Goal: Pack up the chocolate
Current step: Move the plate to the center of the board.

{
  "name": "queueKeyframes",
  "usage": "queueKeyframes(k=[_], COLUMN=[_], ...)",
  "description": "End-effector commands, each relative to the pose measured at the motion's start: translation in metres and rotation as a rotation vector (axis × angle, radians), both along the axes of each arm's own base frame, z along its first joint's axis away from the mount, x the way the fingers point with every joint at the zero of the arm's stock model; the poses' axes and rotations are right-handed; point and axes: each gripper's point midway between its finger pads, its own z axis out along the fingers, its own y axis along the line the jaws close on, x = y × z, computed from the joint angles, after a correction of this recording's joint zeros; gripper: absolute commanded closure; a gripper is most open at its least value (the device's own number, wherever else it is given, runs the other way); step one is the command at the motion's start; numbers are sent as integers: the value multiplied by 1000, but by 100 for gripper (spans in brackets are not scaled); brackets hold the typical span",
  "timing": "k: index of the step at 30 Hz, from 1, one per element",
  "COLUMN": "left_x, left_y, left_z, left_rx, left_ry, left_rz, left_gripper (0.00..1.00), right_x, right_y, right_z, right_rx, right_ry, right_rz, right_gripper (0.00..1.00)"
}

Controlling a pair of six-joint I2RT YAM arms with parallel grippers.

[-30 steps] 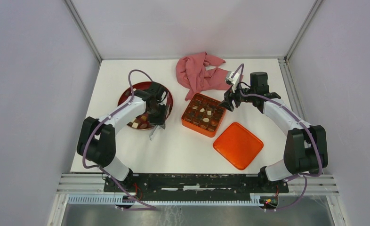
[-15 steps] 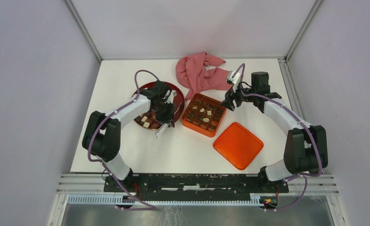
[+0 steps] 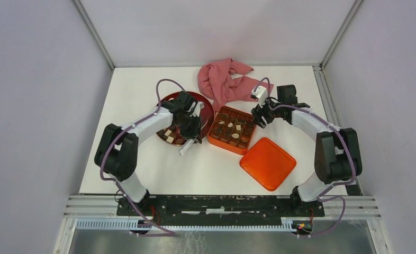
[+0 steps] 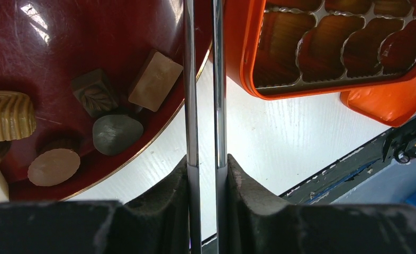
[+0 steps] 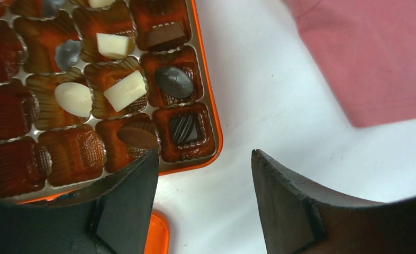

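Observation:
Chocolate pieces bunch at the plate's side away from the tin (image 3: 224, 145), so I should next swing my left gripper across the plate toward them, turning it, then let the tongs spread open.
Chocolate pieces (image 4: 155, 79), dark, tan and grey, lie on the round dark-red plate (image 3: 207, 110). More chocolate (image 5: 124, 90) sits in compartments of the orange tin (image 3: 224, 145), right beside the plate. My left gripper (image 3: 191, 132) is above the gap between plate and tin, shut on a pair of metal tongs (image 4: 189, 79). The tong arms run up out of the left wrist view, so their tips are hidden. My right gripper (image 3: 259, 119) hangs open at the tin's right corner (image 5: 214, 143), with bare table between its fingers.
The orange tin lid (image 3: 268, 163) lies flat, front right of the tin. A crumpled pink cloth (image 3: 224, 82) lies behind the tin, close to the right gripper. White walls close in the table at the back and sides.
The left arm has moved right, and the plate has slid right with it to sit against the tin. The right gripper has shifted slightly toward the tin's corner.

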Motion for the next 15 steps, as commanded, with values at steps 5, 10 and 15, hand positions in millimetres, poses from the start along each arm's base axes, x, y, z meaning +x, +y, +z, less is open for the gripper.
queueKeyframes(k=[5, 10, 15], left_x=[7, 12, 22], left_y=[-39, -35, -29], left_z=[24, 29, 50], left_rx=[-136, -118, -100], left_ry=[-60, -99, -187], left_rz=[-65, -45, -12], left_gripper=[96, 96, 95], right_x=[24, 35, 33], right_y=[-15, -31, -23], right_z=[-6, -4, -3], right_rx=[-97, -147, -118], right_ry=[-23, -58, -60], right_rz=[-107, -209, -168], right_gripper=[31, 34, 37])
